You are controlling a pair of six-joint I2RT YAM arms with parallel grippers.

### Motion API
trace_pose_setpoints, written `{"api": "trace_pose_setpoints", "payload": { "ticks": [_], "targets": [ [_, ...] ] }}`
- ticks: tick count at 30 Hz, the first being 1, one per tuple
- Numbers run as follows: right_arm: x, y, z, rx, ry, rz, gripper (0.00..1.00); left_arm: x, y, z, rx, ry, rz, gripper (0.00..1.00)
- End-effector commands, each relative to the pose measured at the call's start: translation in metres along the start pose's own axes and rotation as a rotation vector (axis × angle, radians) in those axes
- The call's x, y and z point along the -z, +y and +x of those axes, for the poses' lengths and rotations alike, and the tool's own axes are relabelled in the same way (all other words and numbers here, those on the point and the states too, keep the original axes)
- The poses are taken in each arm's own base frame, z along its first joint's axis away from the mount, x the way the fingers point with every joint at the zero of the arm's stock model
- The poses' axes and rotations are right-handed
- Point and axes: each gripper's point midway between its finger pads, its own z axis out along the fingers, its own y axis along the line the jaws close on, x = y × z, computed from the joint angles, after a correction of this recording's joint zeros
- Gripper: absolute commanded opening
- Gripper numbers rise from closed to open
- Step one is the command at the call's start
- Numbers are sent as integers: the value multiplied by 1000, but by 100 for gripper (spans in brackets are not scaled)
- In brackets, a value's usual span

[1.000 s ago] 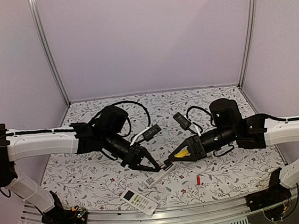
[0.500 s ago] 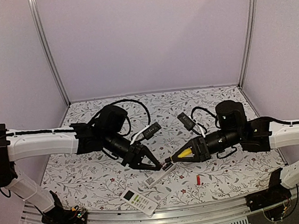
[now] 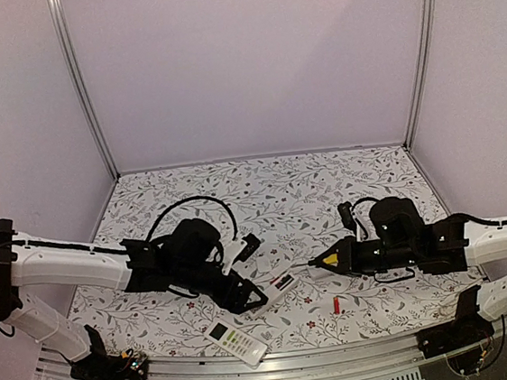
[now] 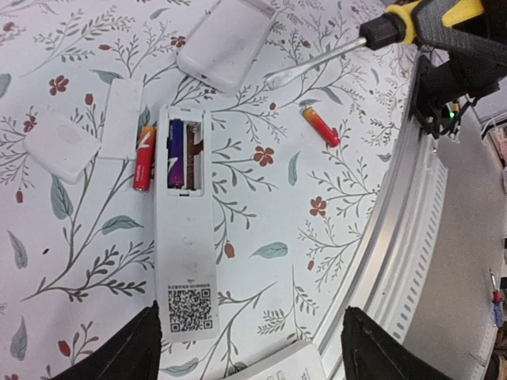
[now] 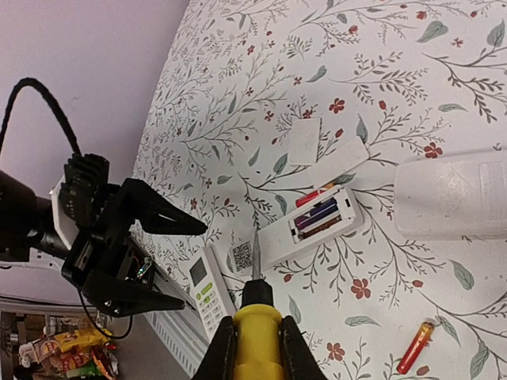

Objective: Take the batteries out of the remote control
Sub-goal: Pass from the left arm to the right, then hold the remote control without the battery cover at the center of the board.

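Note:
I need to lower the screwdriver [image 5: 256,317] next with my right gripper to the black-blue battery that is still in the bay [image 5: 316,214] below, pry the battery loose, and let go of the tool on top of the table.
The remote control [image 4: 186,245] lies face down on the flowered table, its battery bay open. One purple-blue battery [image 4: 174,154] sits in the bay beside a brown one. A red-orange battery [image 4: 142,158] lies against the remote's side, and another [image 4: 321,127] lies loose nearer the table edge. My left gripper [image 4: 253,352] hovers open over the remote's code-label end, holding nothing. My right gripper [image 5: 256,336] is shut on the yellow-handled screwdriver [image 5: 256,317], whose tip hangs above bare table beside that same remote [image 5: 305,229]. In the top view the remote [image 3: 282,284] lies between the left gripper [image 3: 251,297] and the right gripper [image 3: 329,260].
A second remote [image 3: 236,342] with screen and buttons lies at the near edge. A larger white remote [image 4: 226,51] lies face down beyond the open one. A narrow battery cover [image 4: 123,117] and a rounded white piece [image 4: 62,145] rest beside the bay. The metal table rail [image 4: 396,237] runs close by.
My left gripper has opened and drawn back toward the near left. My right arm has pulled away to the right with the screwdriver, its jaws tightened on the handle.

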Motion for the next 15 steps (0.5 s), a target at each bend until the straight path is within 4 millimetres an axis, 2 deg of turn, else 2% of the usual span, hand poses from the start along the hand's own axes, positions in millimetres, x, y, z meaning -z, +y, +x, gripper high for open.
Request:
{"api": "trace_pose_setpoints", "payload": {
  "ticks": [1, 7, 15],
  "targets": [
    [-10, -33, 1, -153, -65, 182, 0, -14, 24, 9, 4, -23, -211, 79],
    [-24, -39, 8, -195, -41, 252, 0, -28, 31, 20, -46, 24, -300, 82],
    [-40, -27, 10, -193, -18, 226, 0, -44, 33, 28, -97, 67, -316, 83]
  ]
}}
